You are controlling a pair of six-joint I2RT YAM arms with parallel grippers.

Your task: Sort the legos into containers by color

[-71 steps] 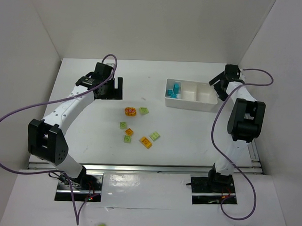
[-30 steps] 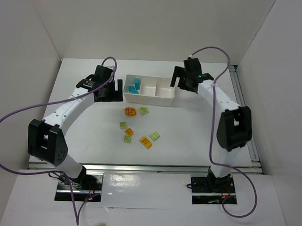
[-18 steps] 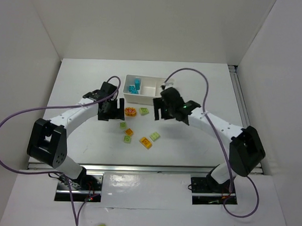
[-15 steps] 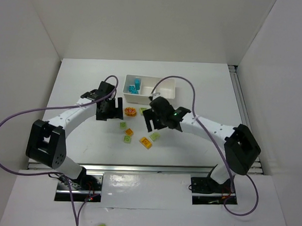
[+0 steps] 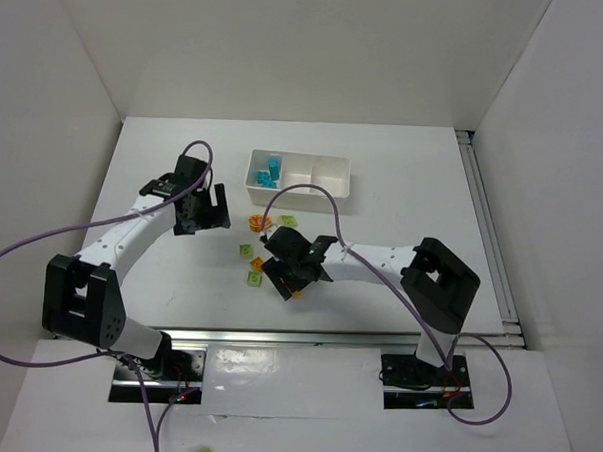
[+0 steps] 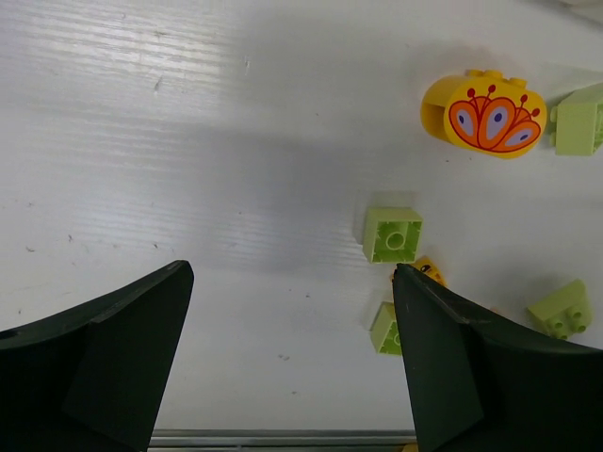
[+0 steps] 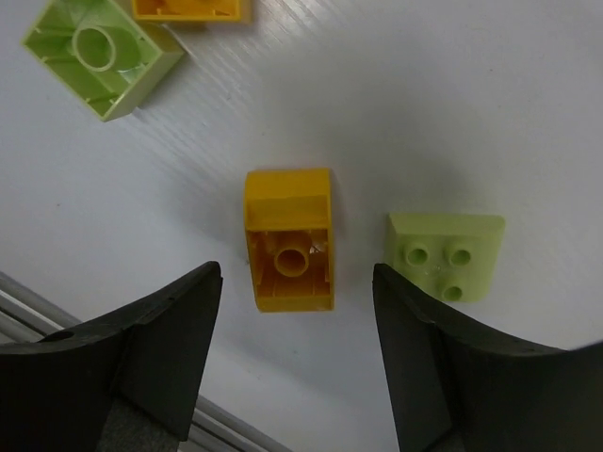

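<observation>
My left gripper should next move over and down around the flower-print lego [image 5: 261, 223], outside the tray [image 5: 323, 190], because the lego is below the gripper and to its right in the top view.
The white three-compartment tray [image 5: 323, 190] stands at the back middle, with cyan legos [image 5: 270, 171] in its left compartment. Loose legos lie in front of it: an orange-yellow rounded one with a flower print [image 6: 485, 115], light green ones [image 6: 393, 234] [image 6: 383, 330] and others. My right gripper [image 7: 297, 278] is open, its fingers either side of an upside-down orange-yellow lego [image 7: 289, 252], with a light green lego [image 7: 446, 254] just right of it. In the top view the right gripper [image 5: 283, 278] covers that spot. My left gripper [image 6: 290, 273] is open and empty over bare table, left of the legos.
Another light green lego [image 7: 99, 56] and an orange-yellow one [image 7: 193, 8] lie beyond my right gripper. The table's front metal rail [image 6: 283, 438] runs near my right gripper. White walls enclose the table on three sides.
The tray has shifted from the back right to the back middle. My right arm left it and swung down over the loose legos. My left gripper moved only a little.
</observation>
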